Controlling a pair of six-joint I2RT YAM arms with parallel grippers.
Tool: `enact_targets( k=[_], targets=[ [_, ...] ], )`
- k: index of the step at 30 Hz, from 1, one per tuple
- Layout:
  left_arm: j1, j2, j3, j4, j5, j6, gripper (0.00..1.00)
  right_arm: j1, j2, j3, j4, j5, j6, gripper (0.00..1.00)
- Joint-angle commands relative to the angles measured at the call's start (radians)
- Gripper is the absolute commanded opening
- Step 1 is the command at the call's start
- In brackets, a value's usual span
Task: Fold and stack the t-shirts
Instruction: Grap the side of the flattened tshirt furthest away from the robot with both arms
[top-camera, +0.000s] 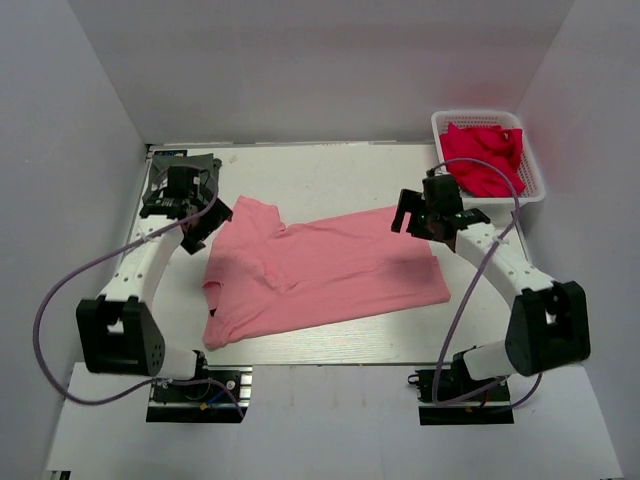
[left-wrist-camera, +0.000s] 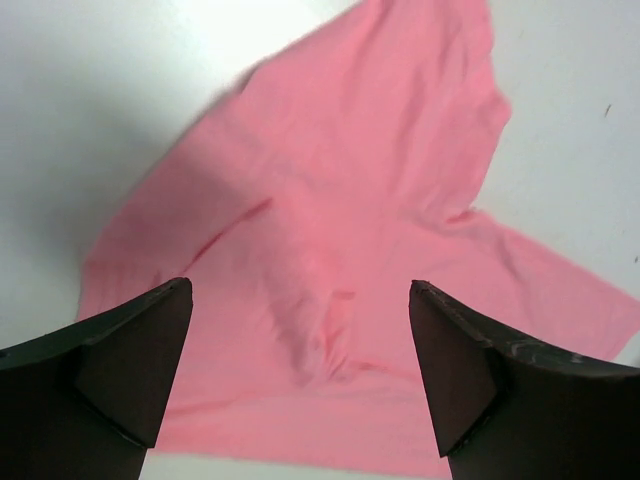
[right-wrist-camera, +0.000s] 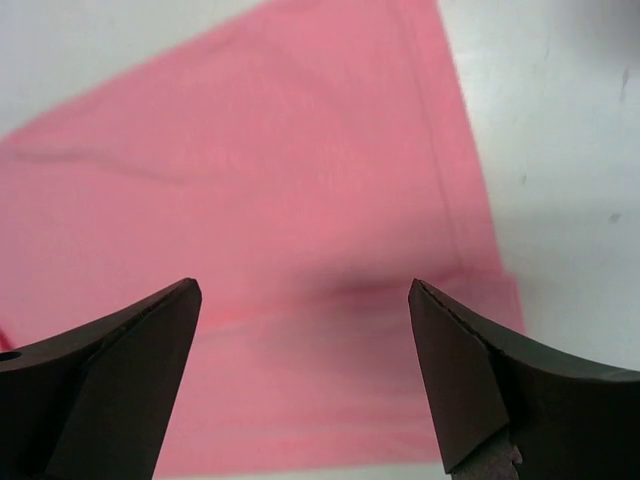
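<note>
The robot will next move its left gripper outward and down onto the far tip of the far sleeve at the collar end, which is beyond the gripper's fingers.
A large salmon-pink t-shirt (top-camera: 320, 268) lies spread and partly folded on the white table, collar end to the left, hem to the right. My left gripper (top-camera: 193, 225) hovers open and empty above its left shoulder; the wrist view shows wrinkled pink cloth (left-wrist-camera: 330, 250) between the wide-apart fingers. My right gripper (top-camera: 420, 222) hovers open and empty above the shirt's far right hem; the hem corner (right-wrist-camera: 470, 270) shows between its fingers. A dark grey tee lies in the far left corner of the table, partly hidden under my left gripper.
A white plastic basket (top-camera: 533, 185) at the far right corner holds crumpled red cloth (top-camera: 485, 157). White walls enclose the table on three sides. Purple cables loop beside both arms. Bare table (top-camera: 340, 175) lies behind the shirt.
</note>
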Motion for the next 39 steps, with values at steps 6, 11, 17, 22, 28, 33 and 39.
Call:
enact_targets(
  k=[6, 11, 17, 22, 28, 33, 39],
  targets=[
    [-0.004, 0.513, 0.485, 0.056, -0.118, 0.144, 0.99, -0.021, 0.370, 0.364, -0.017, 0.209, 0.006, 0.90],
    [-0.013, 0.732, 0.691, 0.079, -0.120, 0.223, 0.96, -0.043, 0.551, 0.544, -0.056, 0.223, -0.016, 0.90],
    [-0.037, 0.873, 0.751, 0.209, -0.042, 0.359, 0.80, -0.069, 0.657, 0.647, -0.052, 0.215, -0.032, 0.90],
    [-0.073, 0.936, 0.798, 0.162, -0.114, 0.390, 0.61, -0.086, 0.697, 0.673, -0.049, 0.203, -0.029, 0.90],
    [-0.093, 0.952, 0.743, 0.199, -0.170, 0.408, 0.57, -0.093, 0.708, 0.664, -0.036, 0.195, -0.036, 0.90],
    [-0.102, 1.001, 0.838, 0.124, -0.244, 0.390, 0.52, -0.095, 0.715, 0.662, -0.028, 0.192, -0.052, 0.90],
    [-0.102, 0.987, 0.846, 0.146, -0.267, 0.387, 0.55, -0.092, 0.738, 0.674, -0.031, 0.185, -0.057, 0.90]
  ],
)
